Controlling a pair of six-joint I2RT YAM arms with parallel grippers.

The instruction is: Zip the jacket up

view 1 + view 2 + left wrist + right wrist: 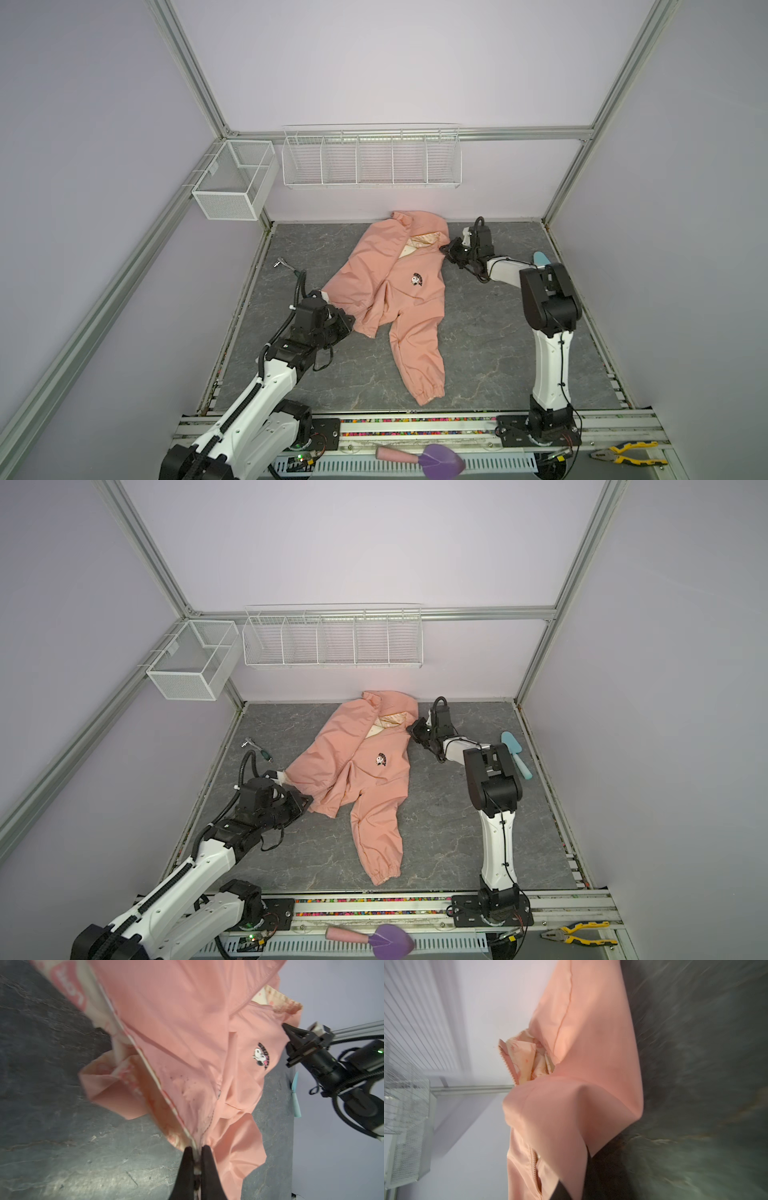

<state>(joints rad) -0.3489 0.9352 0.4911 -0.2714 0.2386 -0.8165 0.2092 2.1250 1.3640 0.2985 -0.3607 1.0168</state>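
My right gripper pulls toward the light blue trowel next and releases the fold on the bare tabletop between them, because the jacket's front is creased.
The salmon-pink jacket (399, 291) (365, 771) lies front up on the grey table, hood toward the back wall, cartoon badge (417, 279) on its chest. Near the collar the front gapes and shows cream lining (424, 241). My left gripper (351, 322) (196, 1150) is shut on the jacket's bottom hem, right where the zip line (212, 1118) ends. My right gripper (444, 248) (577, 1174) is shut on a fold of jacket fabric by the collar, beside loose zip teeth (535, 1167).
White wire baskets (370, 160) hang on the back wall and a mesh basket on the left wall. A metal tool (284, 262) lies left of the jacket, a light blue trowel (515, 754) at the right edge. A purple trowel (440, 459) and pliers (627, 453) lie at the front rail.
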